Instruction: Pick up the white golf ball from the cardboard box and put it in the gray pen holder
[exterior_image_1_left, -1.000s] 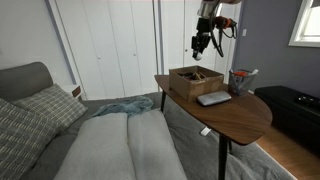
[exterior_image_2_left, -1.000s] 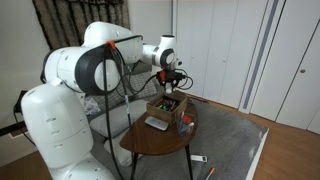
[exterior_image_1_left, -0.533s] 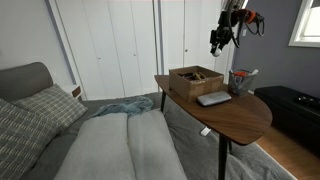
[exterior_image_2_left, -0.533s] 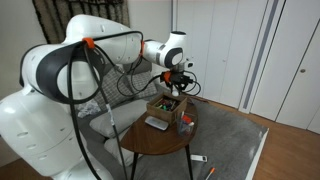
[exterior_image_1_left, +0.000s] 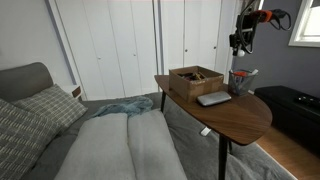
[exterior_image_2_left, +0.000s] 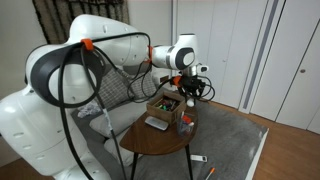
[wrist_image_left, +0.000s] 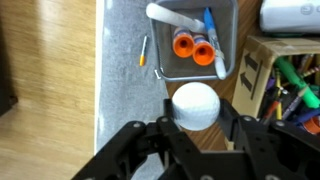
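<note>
My gripper should move toward the top of the wrist view next, lower the ball (wrist_image_left: 196, 104) and then let go of it, because the gray pen holder's opening is below and that way.
My gripper (wrist_image_left: 196, 112) is shut on the white golf ball (wrist_image_left: 196, 104) and holds it in the air. In both exterior views the gripper (exterior_image_1_left: 241, 42) (exterior_image_2_left: 189, 87) hangs above the gray pen holder (exterior_image_1_left: 238, 82) (exterior_image_2_left: 184, 127), which stands on the round wooden table. In the wrist view the pen holder (wrist_image_left: 192, 40) lies below, with orange-capped and blue pens in it. The brown cardboard box (exterior_image_1_left: 196, 80) (exterior_image_2_left: 166, 106) sits on the table beside the holder; a part of it shows at the right edge of the wrist view (wrist_image_left: 290, 85).
A flat gray slab (exterior_image_1_left: 213, 98) lies on the wooden table (exterior_image_1_left: 240, 115) in front of the box. A bed with pillows (exterior_image_1_left: 60, 130) stands beside the table. White closet doors (exterior_image_1_left: 110, 45) are behind. A pen (wrist_image_left: 143, 51) lies on the gray rug.
The gripper with the ball has moved sideways from above the cardboard box to above the pen holder.
</note>
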